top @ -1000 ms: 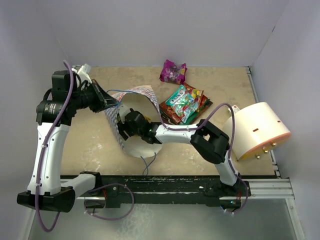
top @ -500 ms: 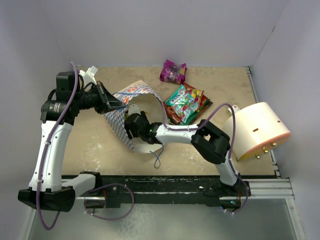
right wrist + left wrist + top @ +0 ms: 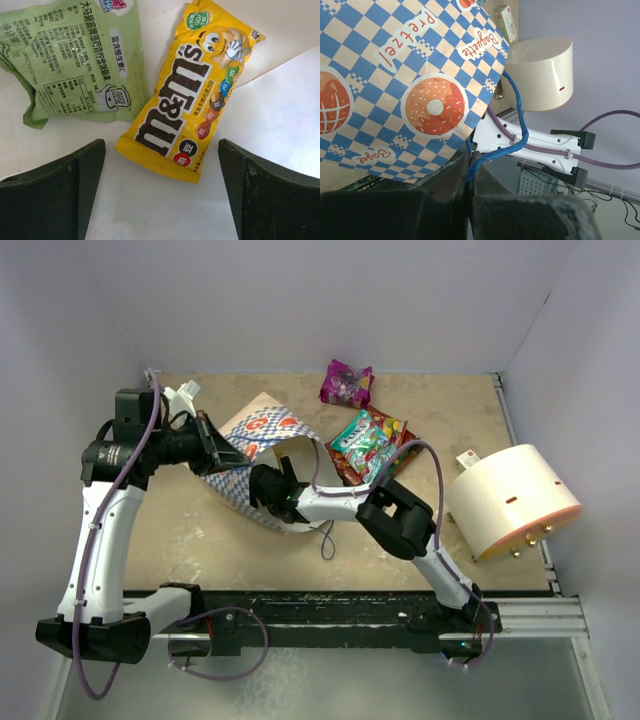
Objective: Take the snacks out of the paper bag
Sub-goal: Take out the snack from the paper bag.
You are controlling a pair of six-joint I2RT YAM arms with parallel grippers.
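My open right gripper eases farther into the bag (image 3: 262,432) next, around the near half of the yellow M&M's packet, as the packet is just ahead of the fingers.
The paper bag (image 3: 262,432) lies tipped on its side, with its blue-checkered, donut-printed face up (image 3: 410,75). My left gripper (image 3: 222,451) is shut on its blue string handle (image 3: 515,115), pinched between the fingertips (image 3: 471,161). My right gripper (image 3: 264,490) is open and reaches into the bag's mouth. In the right wrist view, a yellow M&M's packet (image 3: 190,95) and a pale green packet (image 3: 85,60) lie on the bag's white inside (image 3: 280,115), just ahead of the open gripper (image 3: 162,185). Several snacks (image 3: 372,446) lie piled on the table, with a magenta packet (image 3: 346,382) behind them.
A large cream cylinder (image 3: 512,502) stands at the right; it also shows in the left wrist view (image 3: 540,75). A loose blue string handle (image 3: 325,540) trails on the table near the bag. Walls close in at the back and on both sides.
My left gripper has moved the bag's handle to the right and a little to the front, and more of the checkered side now shows. The right gripper has gone further down into the bag, and its elbow has moved left.
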